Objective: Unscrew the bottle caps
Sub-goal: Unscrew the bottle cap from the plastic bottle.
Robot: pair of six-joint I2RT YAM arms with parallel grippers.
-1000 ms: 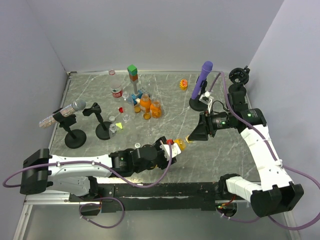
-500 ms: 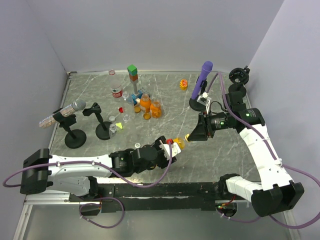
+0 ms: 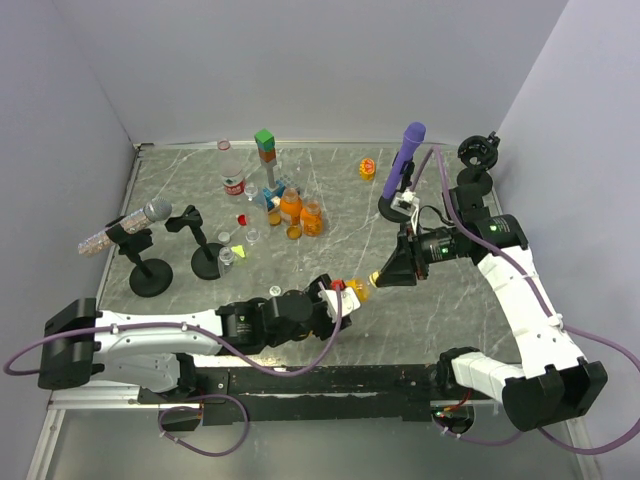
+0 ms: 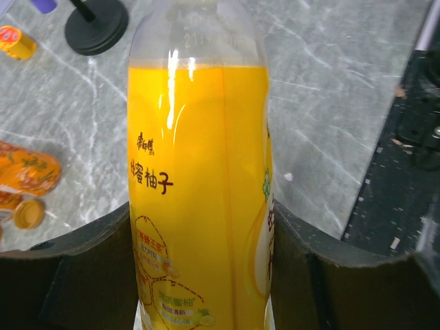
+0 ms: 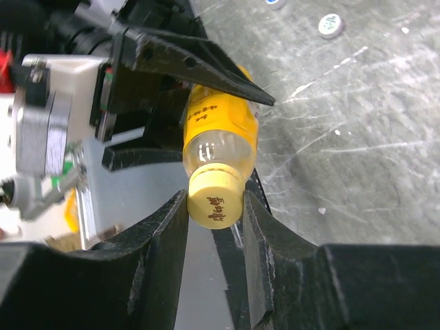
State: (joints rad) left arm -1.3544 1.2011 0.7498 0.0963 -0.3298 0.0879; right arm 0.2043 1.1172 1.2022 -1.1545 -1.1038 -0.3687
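My right gripper will next draw the cap off, then move outward and down to release it, because bare tabletop by the microphone's stand lies outward and below.
A yellow juice bottle [image 3: 356, 291] is held off the table, lying nearly level, by my left gripper [image 3: 338, 298], which is shut on its labelled body [image 4: 199, 172]. The left fingers [image 4: 82, 268] press both sides of the bottle. The bottle's yellow cap [image 5: 215, 199] points at my right gripper [image 3: 378, 277]. In the right wrist view that gripper [image 5: 215, 206] is shut on the cap, with one finger against each side. The bottle's clear neck and yellow body [image 5: 220, 124] run away from it toward the left gripper.
A purple microphone on a black stand [image 3: 408, 150] is at the back right. Stacked green and orange blocks [image 3: 265, 145] and several small bottles [image 3: 292, 210] stand at the back centre. Two black stands [image 3: 150, 272] are at the left. Loose caps [image 3: 241, 218] lie nearby.
The right gripper has shifted slightly at the cap end of the bottle. The left arm and the bottle have barely moved.
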